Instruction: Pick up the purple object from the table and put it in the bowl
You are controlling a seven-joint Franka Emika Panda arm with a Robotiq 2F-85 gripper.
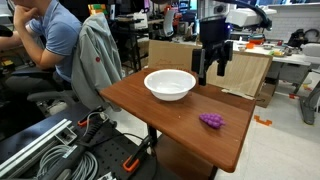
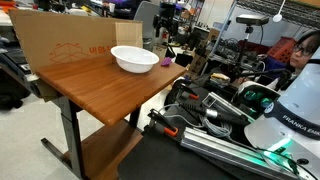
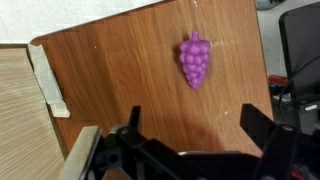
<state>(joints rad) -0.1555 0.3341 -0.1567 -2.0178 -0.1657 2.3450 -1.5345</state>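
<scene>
My gripper needs to go down next, away from the bowl and around the purple cluster (image 1: 212, 120) (image 3: 195, 59), because the cluster is ahead of its open fingers.
The purple object (image 1: 211, 121), a small bumpy grape-like cluster, lies on the reddish-brown table (image 1: 150, 110) near its front right part. It is apart from the white bowl (image 1: 170, 84), which is empty. My gripper (image 1: 212, 62) hangs open and empty above the table's far side, right of the bowl and behind the purple object. In the wrist view the purple object (image 3: 195, 58) lies on the table (image 3: 120, 70) ahead of my open jaws (image 3: 196, 125). In an exterior view the bowl (image 2: 134, 58) stands on the table (image 2: 90, 90) with the purple object (image 2: 166, 62) beside it.
A pale box (image 1: 250, 65) stands against the table's far side; it also shows in an exterior view (image 2: 60, 40). A seated person (image 1: 50, 40) and a chair with a grey jacket (image 1: 95, 55) are beside the table. Cables and rails (image 1: 60, 150) lie on the black platform beside the table.
</scene>
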